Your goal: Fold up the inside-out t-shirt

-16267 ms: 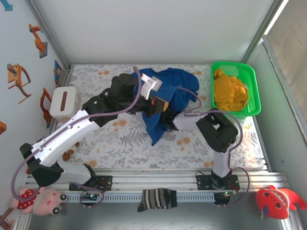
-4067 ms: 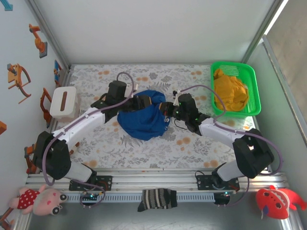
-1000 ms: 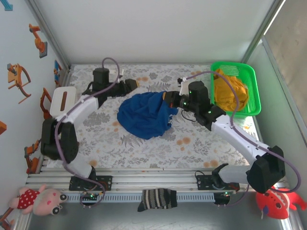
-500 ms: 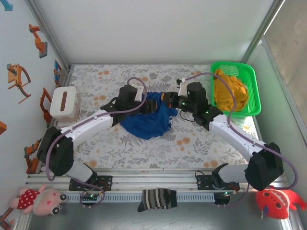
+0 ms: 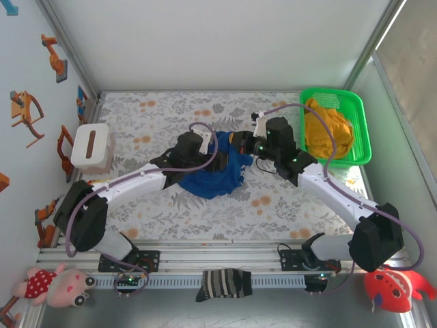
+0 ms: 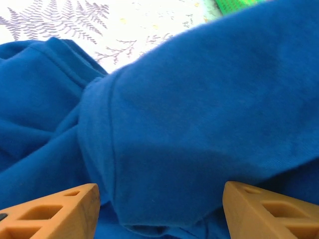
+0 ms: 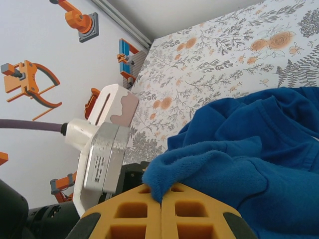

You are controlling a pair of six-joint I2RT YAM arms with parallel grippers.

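Observation:
My right gripper lowers the raised fold toward the heap's edge on the basket's side below next, easing toward the basket, and releases the fold.
The inside-out t-shirt (image 5: 215, 176) is a royal-blue bunched heap in the middle of the floral mat. My right gripper (image 5: 235, 140) is at the heap's far right edge, shut on a raised fold of the blue cloth (image 7: 199, 164); the pads (image 7: 144, 209) meet with the fold pinched between them. My left gripper (image 5: 217, 161) reaches in from the left over the heap. Its orange fingers (image 6: 55, 211) stand wide apart and open, with a thick roll of the t-shirt (image 6: 199, 124) lying between and ahead of them, not clamped.
A green basket (image 5: 360, 119) holding a mustard-yellow garment (image 5: 329, 130) stands at the back right. A white box (image 5: 91, 145) sits at the left edge. A dark striped sock (image 5: 224, 283) lies on the front rail, with plush toys (image 5: 392, 287) in the near corners.
My left arm has come down over the t-shirt, and its jaws have widened. The right gripper keeps its hold on the fold and has hardly moved.

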